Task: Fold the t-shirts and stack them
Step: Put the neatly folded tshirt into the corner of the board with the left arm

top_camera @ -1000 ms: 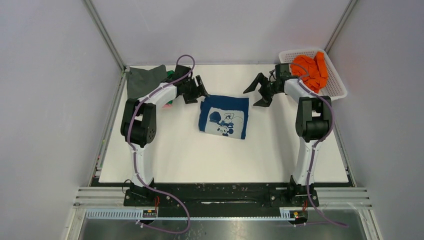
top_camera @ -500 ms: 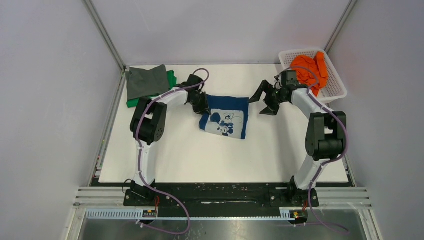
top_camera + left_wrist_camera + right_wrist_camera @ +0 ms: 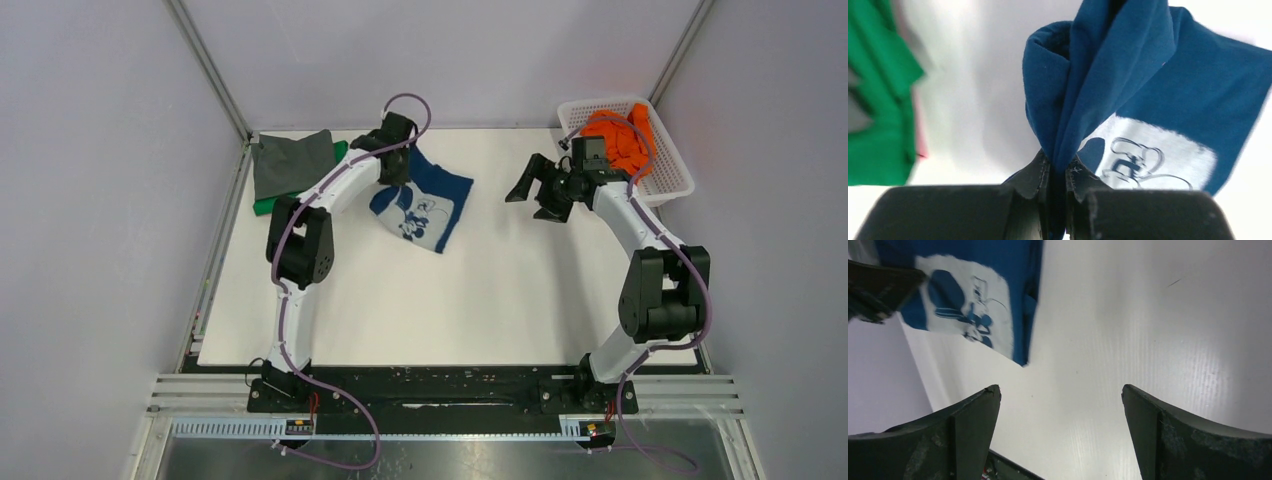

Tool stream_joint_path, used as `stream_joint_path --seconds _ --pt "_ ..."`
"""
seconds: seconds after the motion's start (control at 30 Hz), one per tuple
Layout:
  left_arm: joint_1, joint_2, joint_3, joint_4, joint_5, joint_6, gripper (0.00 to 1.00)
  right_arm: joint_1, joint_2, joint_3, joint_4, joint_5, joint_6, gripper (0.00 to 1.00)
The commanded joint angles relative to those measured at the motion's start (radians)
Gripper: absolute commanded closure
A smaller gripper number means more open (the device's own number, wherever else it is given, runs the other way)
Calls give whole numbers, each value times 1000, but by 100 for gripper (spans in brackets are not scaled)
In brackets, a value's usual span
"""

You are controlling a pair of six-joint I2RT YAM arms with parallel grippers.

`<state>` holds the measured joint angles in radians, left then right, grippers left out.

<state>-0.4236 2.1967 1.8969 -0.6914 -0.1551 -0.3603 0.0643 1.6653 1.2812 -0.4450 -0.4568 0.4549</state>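
My left gripper has the stack to its left in the top view, with the grey t-shirt on top, so next it will lift the blue t-shirt (image 3: 425,205), move it that way, lower it and let go of it there.
My left gripper (image 3: 396,168) is shut on a bunched edge of the dark blue t-shirt (image 3: 425,205), which is folded and shows its white mouse print. In the left wrist view the blue cloth (image 3: 1148,90) rises out from between the closed gripper (image 3: 1058,167). The shirt is pulled up at that edge and trails toward the table's middle. A grey t-shirt (image 3: 290,160) lies on a green one (image 3: 262,206) in the back left corner. My right gripper (image 3: 535,200) hangs open over bare table, right of the blue shirt (image 3: 1013,260); nothing is between its jaws (image 3: 1060,390).
A white mesh basket (image 3: 672,178) at the back right corner holds a crumpled orange t-shirt (image 3: 620,140). The green cloth (image 3: 878,125) lies left of the left gripper. Grey walls and metal posts enclose the white table (image 3: 450,300).
My left gripper closed on the blue shirt's left edge and pulled it up and back toward the left stack. The right gripper drew away to the right, still open.
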Motion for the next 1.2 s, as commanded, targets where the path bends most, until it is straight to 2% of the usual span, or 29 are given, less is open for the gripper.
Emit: stream_joint_path --seconds 0.0,0.2,0.57,0.93,1.17 --pt "17 8 148 8 -212 154 100 -5 -62 -5 -15 106 -62 1" --pt "70 37 261 10 -332 236 100 -6 -75 -3 -12 169 -87 1" --pt "155 51 413 38 -399 476 100 -6 -61 6 -27 234 -117 1" --pt "216 -68 452 -68 -271 431 100 -6 -33 20 -41 228 -115 1" --pt "248 -108 487 -80 -231 393 100 -5 -39 20 -42 220 -113 0"
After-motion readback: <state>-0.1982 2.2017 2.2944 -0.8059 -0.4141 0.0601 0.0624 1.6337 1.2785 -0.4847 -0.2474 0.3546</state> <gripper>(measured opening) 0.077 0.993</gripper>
